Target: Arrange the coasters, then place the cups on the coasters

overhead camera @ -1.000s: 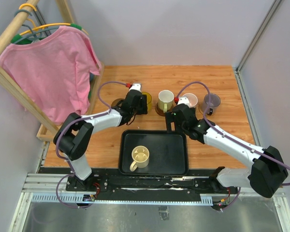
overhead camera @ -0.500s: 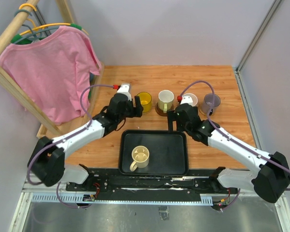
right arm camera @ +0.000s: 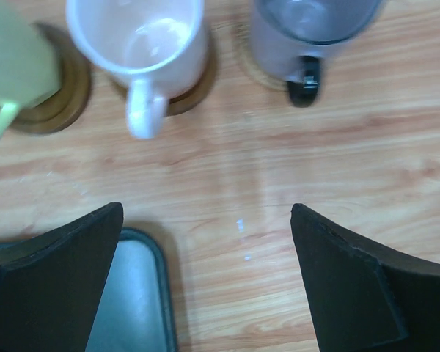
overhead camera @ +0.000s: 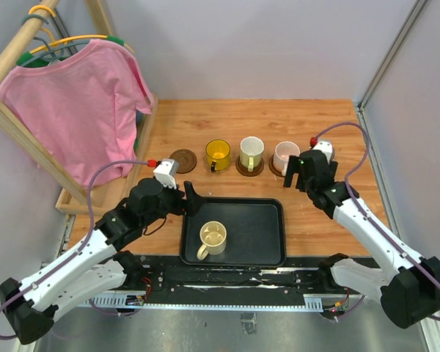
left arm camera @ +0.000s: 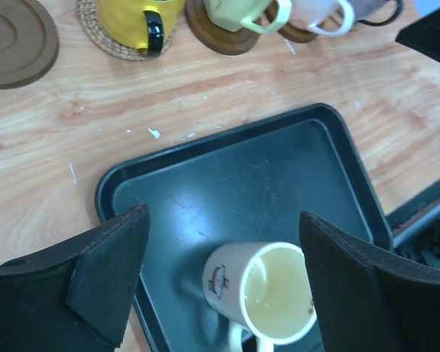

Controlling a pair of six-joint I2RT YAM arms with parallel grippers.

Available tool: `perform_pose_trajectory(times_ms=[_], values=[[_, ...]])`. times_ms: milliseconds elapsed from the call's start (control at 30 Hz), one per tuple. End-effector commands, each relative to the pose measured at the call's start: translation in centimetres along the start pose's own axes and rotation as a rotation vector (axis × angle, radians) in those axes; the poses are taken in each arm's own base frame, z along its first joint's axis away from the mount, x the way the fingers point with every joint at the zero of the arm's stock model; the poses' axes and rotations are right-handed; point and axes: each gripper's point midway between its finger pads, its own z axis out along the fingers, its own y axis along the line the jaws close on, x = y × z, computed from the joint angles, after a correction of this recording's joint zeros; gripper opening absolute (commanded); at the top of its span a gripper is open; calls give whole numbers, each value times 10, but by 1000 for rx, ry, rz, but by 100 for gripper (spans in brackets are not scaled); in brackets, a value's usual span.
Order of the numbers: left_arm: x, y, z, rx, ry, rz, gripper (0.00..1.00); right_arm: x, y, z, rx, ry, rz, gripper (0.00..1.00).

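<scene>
I need to move my left gripper back and down onto the cream cup's handle [overhead camera: 202, 252] [left arm camera: 248, 340] next.
Four cups stand in a row on coasters: yellow [overhead camera: 218, 153], pale green [overhead camera: 251, 152], pink [overhead camera: 285, 155] and grey-purple [right arm camera: 309, 26], the last hidden in the top view by my right wrist. One dark brown coaster [overhead camera: 182, 160] lies bare at the left end of the row. The cream cup [overhead camera: 213, 237] stands in the black tray [overhead camera: 260, 249]. My left gripper [overhead camera: 191, 199] hovers open above the tray's left edge, the cream cup [left arm camera: 268, 293] below and between its fingers. My right gripper [overhead camera: 299, 174] is open over bare wood, just in front of the pink cup [right arm camera: 143, 37].
A wooden rack with a pink T-shirt [overhead camera: 81, 110] fills the left side. Grey walls close the back and right. A metal rail [overhead camera: 227, 275] runs along the near edge in front of the tray.
My left gripper let go of the yellow cup, opened wide and drew back toward the tray's left side. My right arm swung right, from the tray's far edge to the pink and grey-purple cups.
</scene>
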Motion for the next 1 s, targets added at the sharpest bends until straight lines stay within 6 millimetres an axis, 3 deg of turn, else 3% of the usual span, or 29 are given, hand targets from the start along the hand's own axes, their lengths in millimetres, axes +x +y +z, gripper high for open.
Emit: perform_pose_trajectory(times_ms=[0, 167, 333, 667, 967], values=[[24, -10, -23, 63, 70, -72, 87, -2, -48, -1, 114, -17, 100, 98], [53, -14, -31, 79, 155, -88, 87, -3, -84, -15, 193, -70, 184, 98], [76, -30, -34, 115, 223, -75, 88, -9, -109, -37, 276, -158, 223, 98], [127, -53, -39, 112, 371, -10, 87, -12, -121, -61, 295, -250, 273, 98], [142, -50, -32, 68, 379, -55, 78, -5, -120, -60, 291, -234, 281, 98]])
